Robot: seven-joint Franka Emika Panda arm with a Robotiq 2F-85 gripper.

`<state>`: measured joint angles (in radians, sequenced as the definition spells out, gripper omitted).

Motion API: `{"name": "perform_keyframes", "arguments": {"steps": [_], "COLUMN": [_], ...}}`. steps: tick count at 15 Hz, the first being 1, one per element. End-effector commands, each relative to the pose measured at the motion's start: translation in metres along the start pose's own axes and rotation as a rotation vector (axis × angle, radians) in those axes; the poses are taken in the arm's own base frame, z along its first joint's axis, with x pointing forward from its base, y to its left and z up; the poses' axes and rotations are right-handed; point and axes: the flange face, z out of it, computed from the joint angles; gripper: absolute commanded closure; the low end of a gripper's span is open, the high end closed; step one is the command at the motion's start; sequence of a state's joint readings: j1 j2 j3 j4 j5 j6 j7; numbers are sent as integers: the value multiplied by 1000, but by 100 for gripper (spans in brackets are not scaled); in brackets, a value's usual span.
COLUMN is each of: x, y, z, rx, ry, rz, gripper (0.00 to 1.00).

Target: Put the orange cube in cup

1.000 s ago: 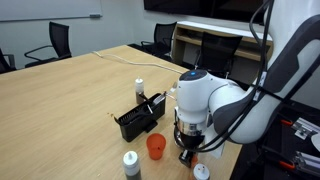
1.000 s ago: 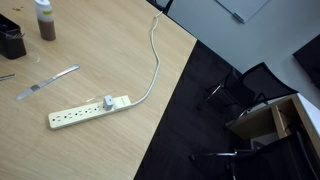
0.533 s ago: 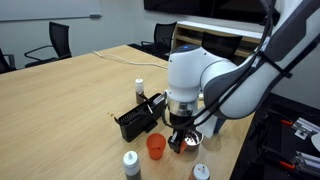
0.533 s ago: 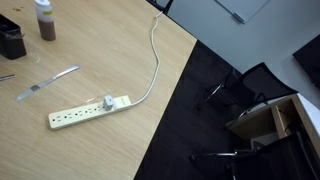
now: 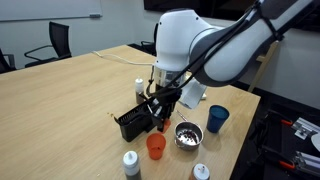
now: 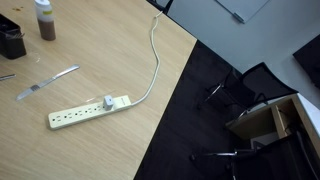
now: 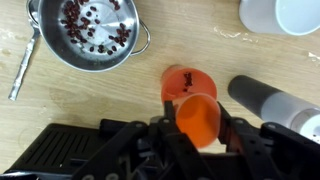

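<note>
I will bring the small orange thing in my gripper down over the opening of the orange-red cup on the table before I open my gripper.
My gripper (image 7: 197, 128) is shut on a small orange thing; its edges look rounded from here. Directly beyond it on the table stands the orange-red cup (image 7: 187, 80), upright, with dark specks inside. In an exterior view the gripper (image 5: 162, 115) hangs above the cup (image 5: 155, 146), well clear of it; the small orange thing is hard to make out there. The exterior view with the power strip shows neither gripper nor cup.
A metal bowl (image 5: 186, 134) of dark red beads (image 7: 92, 28) stands beside the cup, a blue cup (image 5: 217, 119) beyond it. A black organizer (image 5: 135, 120) is under the arm. White bottles (image 5: 131, 163) (image 5: 201, 172) stand near the table's edge. A power strip (image 6: 88, 111) lies elsewhere.
The arm has risen from table height beside the metal bowl and swung over toward the black organizer and the cup. The cup, bowl and bottles have not moved.
</note>
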<state>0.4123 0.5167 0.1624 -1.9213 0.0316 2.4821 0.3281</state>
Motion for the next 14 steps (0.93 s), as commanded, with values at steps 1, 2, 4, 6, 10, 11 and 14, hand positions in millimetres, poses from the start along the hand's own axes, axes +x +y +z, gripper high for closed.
{"name": "perform_keyframes", "arguments": {"steps": [1, 2, 4, 6, 10, 11, 14], "x": [16, 19, 24, 28, 38, 39, 39], "y": [0, 1, 3, 4, -1, -1, 2], "z": [9, 16, 31, 44, 57, 60, 70], "rx": [-2, -11, -9, -2, 1, -2, 8], "ry": [-1, -3, -9, -14, -11, -19, -41], "rz": [-45, -56, -75, -96, -139, -138, -134], "gripper": [85, 85, 85, 85, 85, 85, 65]}}
